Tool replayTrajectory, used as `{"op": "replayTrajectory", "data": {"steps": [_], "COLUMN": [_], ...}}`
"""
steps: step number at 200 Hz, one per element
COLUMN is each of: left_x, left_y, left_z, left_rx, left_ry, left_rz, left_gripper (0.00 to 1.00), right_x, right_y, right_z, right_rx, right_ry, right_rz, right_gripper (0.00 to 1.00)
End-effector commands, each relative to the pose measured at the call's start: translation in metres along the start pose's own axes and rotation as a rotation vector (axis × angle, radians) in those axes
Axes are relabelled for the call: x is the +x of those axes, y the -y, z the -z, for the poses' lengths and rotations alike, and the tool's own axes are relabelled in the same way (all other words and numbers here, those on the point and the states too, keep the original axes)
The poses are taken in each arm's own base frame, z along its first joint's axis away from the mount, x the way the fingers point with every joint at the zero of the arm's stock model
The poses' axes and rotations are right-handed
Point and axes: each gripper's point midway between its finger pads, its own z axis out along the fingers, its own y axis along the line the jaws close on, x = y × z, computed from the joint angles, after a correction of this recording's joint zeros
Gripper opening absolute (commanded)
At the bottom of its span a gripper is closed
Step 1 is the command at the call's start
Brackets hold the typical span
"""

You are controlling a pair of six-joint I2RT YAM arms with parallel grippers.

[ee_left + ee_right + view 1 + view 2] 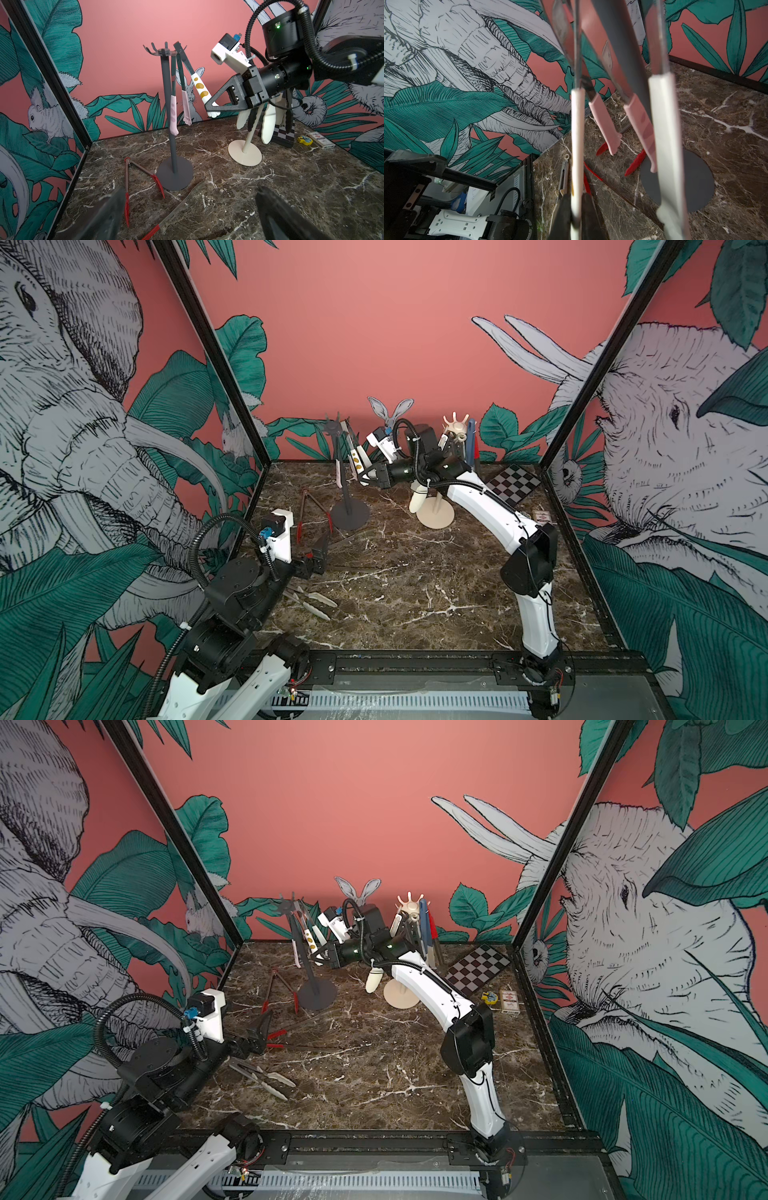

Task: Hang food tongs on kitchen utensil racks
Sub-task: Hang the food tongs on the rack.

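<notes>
The upper end of the white tongs is already level with the hooks at the top of the dark grey rack. I should next move my right gripper down slightly and let go of the white tip of the tongs.
The dark grey rack (169,104) (348,472) (309,952) carries pink-tipped tongs (173,112) (605,122). White tongs with orange spots (200,87) (356,458) (309,938) slant down from its crown of hooks. My right gripper (209,108) (576,207) (365,477) is shut on one white tip. The cream rack (245,152) (436,514) holds cream, black and blue tongs (471,443). Red-tipped tongs (126,182) (276,986) and a second red-tipped pair (180,205) lie on the table. My left gripper (191,218) (320,556) (259,1033) hangs open and empty above them.
Cream-tipped tongs (311,601) (266,1079) lie beside the left arm's base. A chequered board (478,969) lies flat in the back right corner, with a card box (509,1002) and a small yellow object (489,997) near it. Patterned walls close three sides.
</notes>
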Motion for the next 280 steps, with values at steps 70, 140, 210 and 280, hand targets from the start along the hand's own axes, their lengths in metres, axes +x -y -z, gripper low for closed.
{"op": "replayTrajectory", "data": {"steps": [70,140,210,280], "left_x": [0.005,0.018,0.049,0.074], "left_y": [-0.003,-0.005,-0.019,-0.029], "left_z": [-0.002,-0.011,-0.022,-0.028], "left_rx": [-0.018,-0.042,-0.164,-0.260], "left_ry": [-0.010,-0.070,-0.242,-0.361], "left_rz": [0.003,0.063,0.148,0.188], "left_gripper": [0.99,0.99,0.99,1.00], "right_x": [0.016,0.020,0.027,0.038], "right_y": [0.003,0.008,0.008,0.001], "right_z": [-0.010,-0.009,0.016,0.057], "right_rx": [-0.027,0.004,0.106,0.228], "right_ry": [-0.018,-0.021,0.044,0.158], "right_rz": [0.012,0.003,0.026,0.001], "right_gripper": [0.08,0.38,0.75,0.96]}}
